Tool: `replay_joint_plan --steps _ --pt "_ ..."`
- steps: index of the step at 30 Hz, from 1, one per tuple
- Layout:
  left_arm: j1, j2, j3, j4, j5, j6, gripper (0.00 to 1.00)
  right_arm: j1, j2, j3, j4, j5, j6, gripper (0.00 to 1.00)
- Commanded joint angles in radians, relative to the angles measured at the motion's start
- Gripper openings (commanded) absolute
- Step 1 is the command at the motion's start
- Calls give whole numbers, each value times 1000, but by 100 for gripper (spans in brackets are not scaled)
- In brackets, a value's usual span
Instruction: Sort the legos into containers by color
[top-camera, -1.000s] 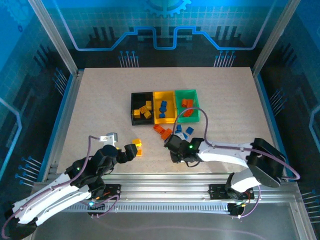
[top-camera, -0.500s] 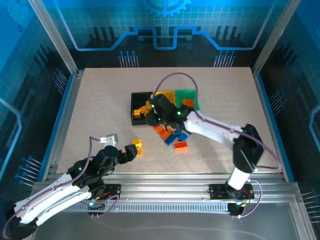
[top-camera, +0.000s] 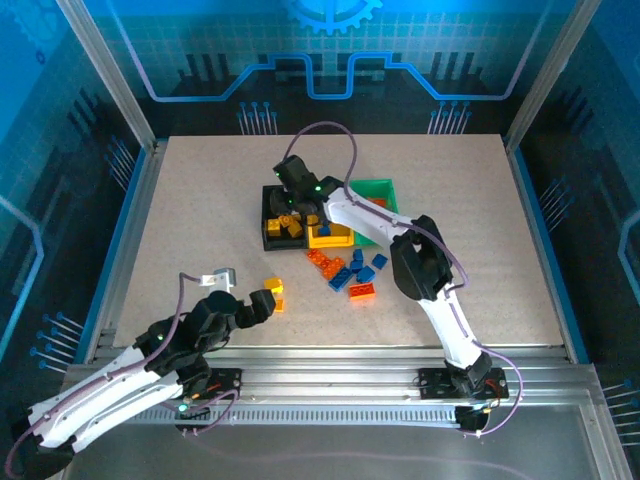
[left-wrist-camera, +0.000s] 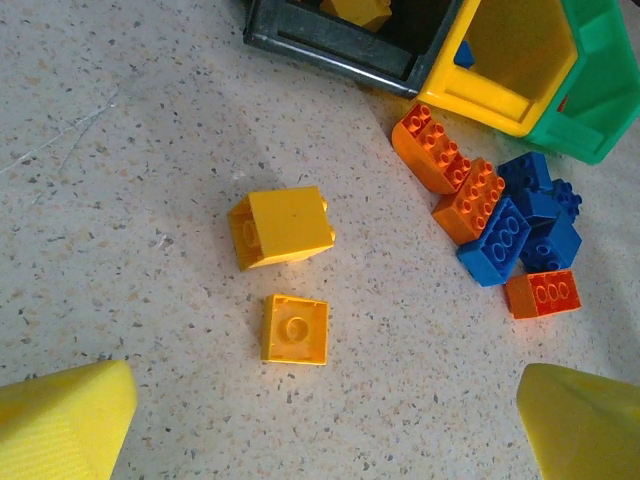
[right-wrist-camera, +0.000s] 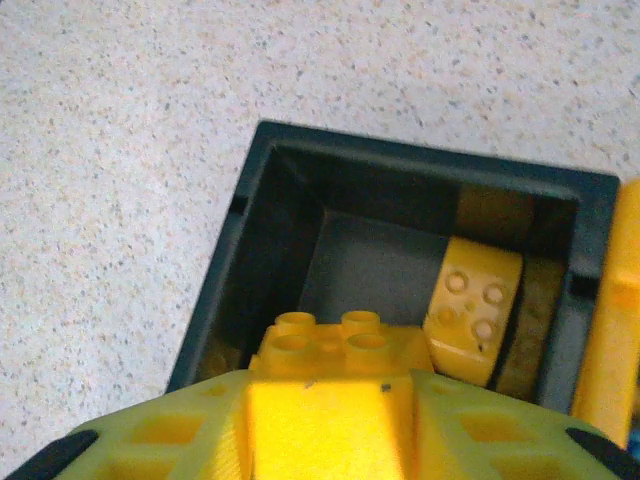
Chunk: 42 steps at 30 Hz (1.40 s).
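Next, my open left gripper moves outward and down to close on the farther yellow lego (top-camera: 273, 284) (left-wrist-camera: 286, 228), still outside the black bin holding its color.
My right gripper (right-wrist-camera: 330, 400) hangs over the black container (right-wrist-camera: 225, 280), shut on a yellow lego (right-wrist-camera: 330, 345) with its studs facing away from me. Another yellow lego (right-wrist-camera: 472, 305) lies inside that bin. From above, the right gripper (top-camera: 290, 200) sits at the black bin (top-camera: 268, 238), which joins the yellow bin (top-camera: 330, 240) and the green bin (top-camera: 385, 190). My left gripper (left-wrist-camera: 325, 410) is open above two yellow legos (left-wrist-camera: 280, 227) (left-wrist-camera: 294, 329) on the table, touching neither.
A loose pile of orange (left-wrist-camera: 430, 150) and blue (left-wrist-camera: 500, 240) legos lies in front of the bins, with an orange-red one (left-wrist-camera: 543, 293) nearest me. The right arm (top-camera: 430, 270) stretches across the table to the right of that pile (top-camera: 350, 275).
The right arm swung from the near side of the pile up and left to the black bin, carrying the yellow lego. The left arm stayed still.
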Motion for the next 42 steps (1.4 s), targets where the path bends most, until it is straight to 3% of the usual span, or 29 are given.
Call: replay_joint_plan --steps 1,3,6,11,18,21,33,38,42 --pt "6 25 23 10 13 9 99 -24 25 89 -26 -23 18 52" --pt "7 41 30 15 18 17 99 -29 25 116 -32 -30 15 64" --pt "8 69 40 28 21 26 99 -27 5 113 -38 -30 5 69" --pt "23 171 94 49 27 57 99 -11 -179 -106 33 -3 6 71" --pt "117 479 215 132 139 148 99 14 -536 -593 175 6 36 71" --pt "139 593 241 181 137 190 97 40 -676 -767 215 12 38 71" --pt "238 931 283 320 145 259 85 100 -1101 -1153 208 125 68 72" --pt "247 1009 279 386 173 273 73 101 -1196 -1213 177 171 74 72" --pt "247 1019 261 399 185 267 56 99 -1237 -1234 154 203 82 73"
